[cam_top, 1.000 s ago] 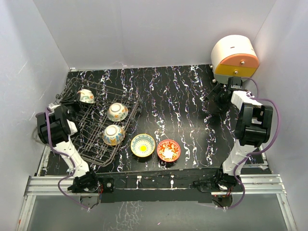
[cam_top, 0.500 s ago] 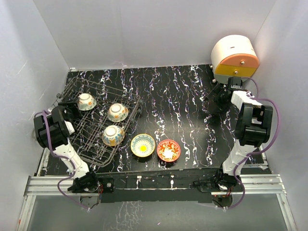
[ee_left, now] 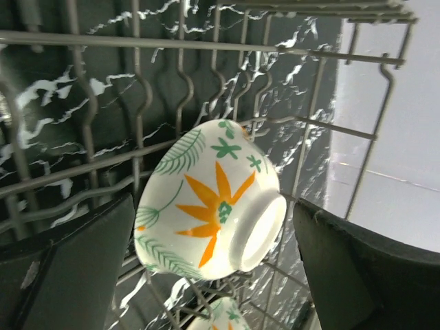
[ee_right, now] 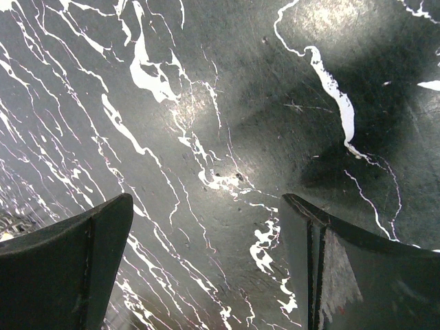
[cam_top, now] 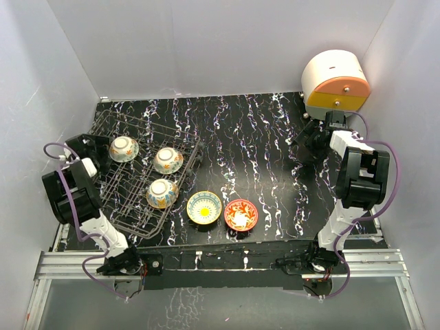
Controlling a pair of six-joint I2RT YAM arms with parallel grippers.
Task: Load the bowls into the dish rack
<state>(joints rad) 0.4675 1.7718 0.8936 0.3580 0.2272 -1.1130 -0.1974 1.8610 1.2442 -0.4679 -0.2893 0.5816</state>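
I need to lift my left gripper off the rack next. Then I should lower it onto the rim of the unracked yellow bowl, which is to its right in the top view.
The dark wire dish rack stands at the left of the table and holds three bowls upside down. A yellow bowl and a red-orange bowl sit upright on the table right of the rack. My left gripper is open at the rack's far left. In the left wrist view its fingers stand apart on both sides of the cream bowl with orange leaves, which leans on the rack wires. My right gripper is open over bare table.
A round white and orange container stands at the back right corner, just behind the right arm. White walls close in the black marbled table on three sides. Another racked bowl shows below the near one in the left wrist view.
My left gripper has opened and let go of the bowl, which now rests in the rack's far left. The left arm has drawn back leftward. The right arm has not moved.
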